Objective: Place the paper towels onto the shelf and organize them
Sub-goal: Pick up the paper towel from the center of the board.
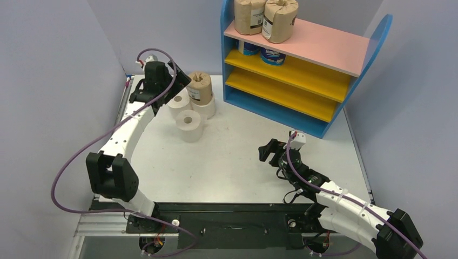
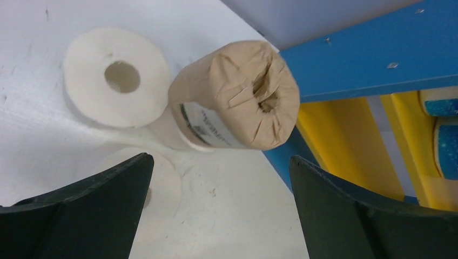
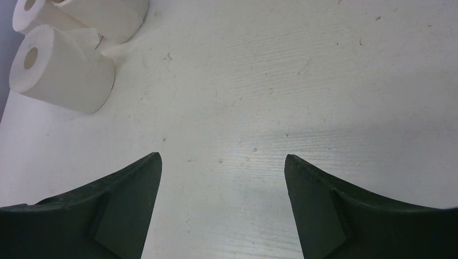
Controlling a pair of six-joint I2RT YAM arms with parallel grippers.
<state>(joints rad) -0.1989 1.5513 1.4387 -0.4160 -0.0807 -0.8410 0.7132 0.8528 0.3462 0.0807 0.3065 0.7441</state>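
Observation:
The brown roll on top of a white roll has its hole facing up, so my left gripper will move down toward it, with one finger into the brown roll's top hole (image 1: 199,77) (image 2: 264,97) and one outside the brown roll's side.
The shelf (image 1: 324,46) stands at the back right, with two brown-wrapped paper towels (image 1: 280,20) on its pink top board and two blue-and-white rolls (image 1: 273,55) on the upper yellow board. On the table a third brown roll (image 1: 199,86) sits on top of a white roll (image 1: 207,108), with two more white rolls (image 1: 189,125) beside them. My left gripper (image 1: 177,82) hovers open just left of this cluster. In the left wrist view the brown roll (image 2: 237,102) lies ahead of the open left gripper (image 2: 221,162), untouched. My right gripper (image 1: 267,151) is open and empty over bare table (image 3: 232,97).
The shelf's blue side panel (image 2: 367,59) is close to the right of the brown roll. A grey wall borders the table on the left and behind. Purple cables trail from both arms. White rolls (image 3: 62,70) lie far left in the right wrist view.

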